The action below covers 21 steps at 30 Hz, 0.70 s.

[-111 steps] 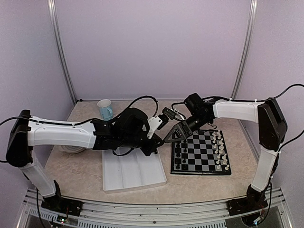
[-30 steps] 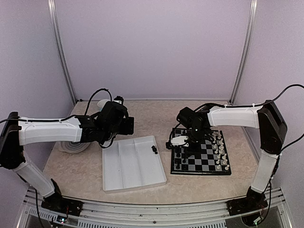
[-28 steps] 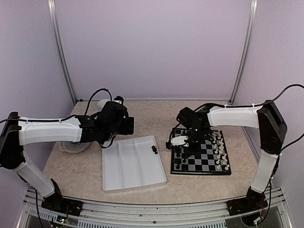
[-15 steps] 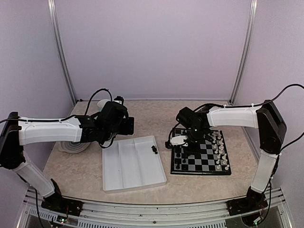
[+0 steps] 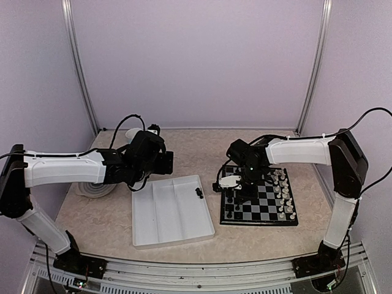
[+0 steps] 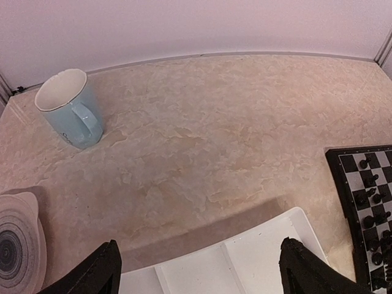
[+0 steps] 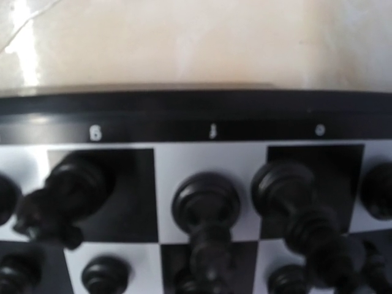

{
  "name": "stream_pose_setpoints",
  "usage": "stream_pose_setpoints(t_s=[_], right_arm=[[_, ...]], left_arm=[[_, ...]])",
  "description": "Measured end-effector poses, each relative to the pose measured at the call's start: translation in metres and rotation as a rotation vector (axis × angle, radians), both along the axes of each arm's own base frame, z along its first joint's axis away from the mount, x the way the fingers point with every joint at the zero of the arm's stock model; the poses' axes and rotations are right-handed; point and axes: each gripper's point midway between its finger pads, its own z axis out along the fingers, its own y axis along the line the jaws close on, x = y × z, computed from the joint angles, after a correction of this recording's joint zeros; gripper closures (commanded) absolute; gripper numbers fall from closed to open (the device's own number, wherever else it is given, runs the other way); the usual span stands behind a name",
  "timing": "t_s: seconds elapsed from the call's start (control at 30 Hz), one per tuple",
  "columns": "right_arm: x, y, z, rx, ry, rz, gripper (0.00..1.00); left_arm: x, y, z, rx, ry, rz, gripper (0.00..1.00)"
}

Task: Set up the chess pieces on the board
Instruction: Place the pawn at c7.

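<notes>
I need to move my left gripper to the right in the top view and down onto the near end [image 5: 201, 196] of the joined pieces, because two black pieces are lying in the tray [image 5: 171, 214], stuck together base to base.
The board [image 5: 263, 205] lies at the right, with black chess pieces [image 5: 230, 197] in its left columns and white ones along its right side. My right gripper [image 5: 241, 187] hangs low over the left columns. Its fingers do not show in the right wrist view. That view is filled by the board's border [image 7: 196, 116] and a black piece [image 7: 205, 205] standing upright on a pale square, with others beside it. Two black pieces lie in the white tray [image 5: 171, 214], stuck together base to base. My left gripper [image 5: 165, 160] [image 6: 202, 272] is open and empty above the tray's far edge [image 6: 245, 263].
A pale blue mug [image 6: 67, 107] stands at the back left, mostly hidden by the left arm from above. A round ringed coaster [image 6: 18, 248] lies at the left. The board's left edge [image 6: 367, 202] shows at the right of the left wrist view.
Since the earliest frame the left arm has drawn back to the left and the right gripper has come down onto the board's left columns. Over the last second both arms have barely moved.
</notes>
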Motion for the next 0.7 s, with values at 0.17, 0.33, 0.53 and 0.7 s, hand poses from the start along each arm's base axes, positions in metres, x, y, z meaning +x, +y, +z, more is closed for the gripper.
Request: stream_pose_setpoints(t_s=[0.17, 0.33, 0.53, 0.7], right_arm=[[0.001, -0.001, 0.000, -0.005, -0.003, -0.009, 0.74], [0.001, -0.003, 0.011, 0.000, -0.020, -0.019, 0.70], [-0.008, -0.010, 0.056, 0.100, -0.121, -0.032, 0.69], [-0.012, -0.023, 0.070, 0.162, -0.173, -0.075, 0.68]], left_arm=[[-0.001, -0.003, -0.001, 0.007, 0.007, -0.023, 0.12], [-0.011, -0.020, -0.007, 0.031, 0.030, -0.124, 0.14], [-0.028, -0.072, -0.032, 0.102, 0.107, -0.324, 0.25], [-0.020, -0.103, -0.063, 0.136, 0.225, -0.359, 0.32]])
